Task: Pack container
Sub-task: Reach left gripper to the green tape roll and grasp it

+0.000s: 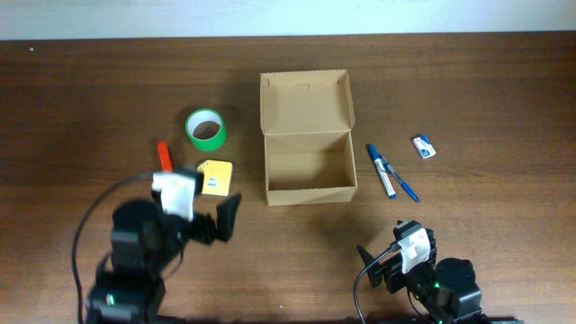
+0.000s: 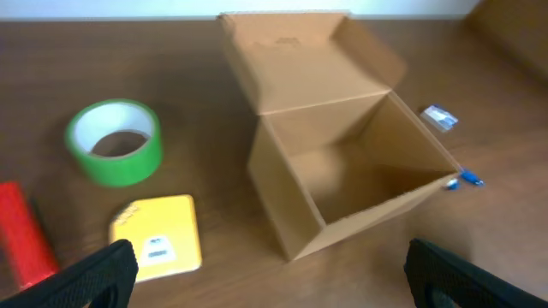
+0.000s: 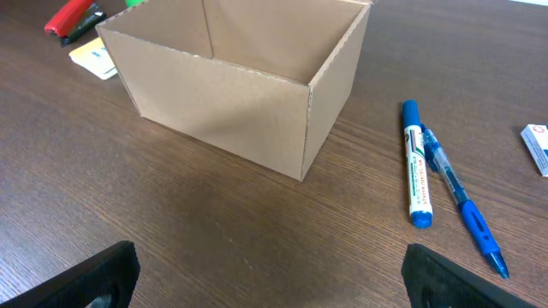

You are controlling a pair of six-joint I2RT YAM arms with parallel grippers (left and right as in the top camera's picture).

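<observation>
The left gripper moves outward past the yellow pad and down onto the green tape roll's box-side rim (image 1: 220, 131) (image 2: 153, 137) next, since the roll's open middle admits a finger.
The container (image 1: 308, 166) is a brown cardboard box, open and empty, its flap lid folded back; it shows in the left wrist view (image 2: 342, 171) and the right wrist view (image 3: 240, 73). My left gripper (image 2: 274, 278) is open and empty, near the yellow pad (image 1: 214, 177) left of the box. My right gripper (image 3: 274, 274) is open and empty over bare table in front of the box. A green tape roll (image 1: 206, 130), red stapler (image 1: 164, 155), white-blue marker (image 1: 381, 169), blue pen (image 1: 401, 184) and small white-blue item (image 1: 424, 147) lie around the box.
The left arm (image 1: 144, 247) sits at the front left, the right arm (image 1: 423, 270) at the front right. The dark wood table's far edge (image 1: 288, 36) meets a light wall.
</observation>
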